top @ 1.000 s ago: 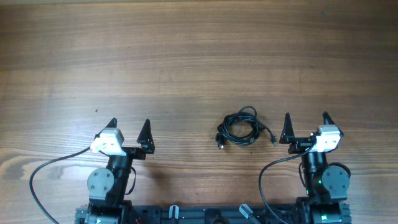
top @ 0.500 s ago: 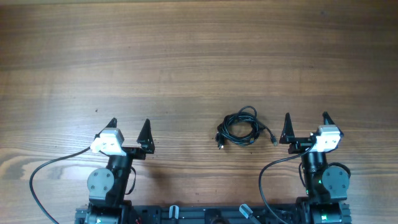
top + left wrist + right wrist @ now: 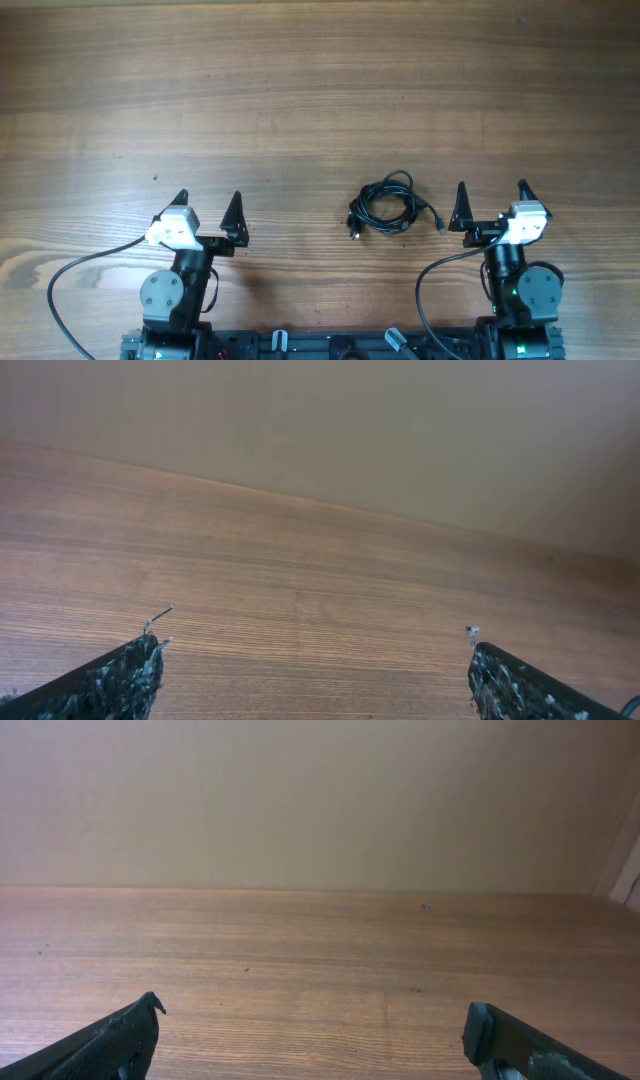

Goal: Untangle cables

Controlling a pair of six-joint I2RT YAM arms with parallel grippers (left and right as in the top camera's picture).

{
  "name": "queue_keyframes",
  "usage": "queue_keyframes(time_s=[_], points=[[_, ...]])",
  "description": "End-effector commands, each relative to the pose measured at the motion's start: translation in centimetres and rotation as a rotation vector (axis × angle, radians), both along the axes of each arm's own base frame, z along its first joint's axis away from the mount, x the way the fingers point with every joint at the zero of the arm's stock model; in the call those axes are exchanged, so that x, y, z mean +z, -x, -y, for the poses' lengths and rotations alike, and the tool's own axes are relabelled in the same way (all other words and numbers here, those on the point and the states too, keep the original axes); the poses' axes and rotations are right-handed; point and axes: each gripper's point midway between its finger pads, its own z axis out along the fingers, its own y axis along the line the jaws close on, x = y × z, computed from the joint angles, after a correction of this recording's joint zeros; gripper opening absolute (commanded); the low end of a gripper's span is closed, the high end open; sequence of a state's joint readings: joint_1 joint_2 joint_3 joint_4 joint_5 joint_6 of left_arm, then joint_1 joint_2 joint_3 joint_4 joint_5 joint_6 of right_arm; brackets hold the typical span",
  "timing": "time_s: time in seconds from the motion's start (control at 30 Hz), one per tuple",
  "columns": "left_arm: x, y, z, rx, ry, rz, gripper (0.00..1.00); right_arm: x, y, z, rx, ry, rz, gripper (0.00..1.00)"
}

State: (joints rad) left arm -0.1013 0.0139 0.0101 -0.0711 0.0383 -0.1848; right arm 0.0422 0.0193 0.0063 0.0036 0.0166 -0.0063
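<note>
My left gripper will next swing across, tip its fingers down and close, because the side of the bundle that faces it is to its right in the overhead view.
A black cable bundle (image 3: 387, 207) lies coiled and tangled on the wooden table, right of centre, with one plug end at its lower left and another toward the right. My right gripper (image 3: 491, 199) is open and empty, just right of the bundle and apart from it. My left gripper (image 3: 207, 207) is open and empty, well to the left of the bundle. The left wrist view shows its open fingers (image 3: 315, 660) over bare wood. The right wrist view shows open fingers (image 3: 312, 1025) over bare wood. The cable is out of view in the right wrist view, and only a bit of it shows in the left one.
The wooden table (image 3: 300, 100) stretches far and wide beyond the arms. Each arm's own black cable loops at the near edge by the bases, the left one (image 3: 60, 290) and the right one (image 3: 425, 290). A plain wall (image 3: 300, 800) stands behind the table.
</note>
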Motion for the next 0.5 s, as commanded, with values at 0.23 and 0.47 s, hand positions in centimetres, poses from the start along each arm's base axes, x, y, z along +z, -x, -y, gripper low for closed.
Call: queue_keyframes(time_s=[0.23, 0.47], points=[[0.8, 0.5, 2.2, -0.131, 0.016, -0.013, 1.0, 1.7, 0.6, -3.1, 0.187, 0.02, 0.035, 1.0], [3.4, 0.4, 2.4, -0.142, 0.013, -0.128, 1.0, 4.3, 1.0, -4.4, 0.263, 0.018, 0.047, 1.0]])
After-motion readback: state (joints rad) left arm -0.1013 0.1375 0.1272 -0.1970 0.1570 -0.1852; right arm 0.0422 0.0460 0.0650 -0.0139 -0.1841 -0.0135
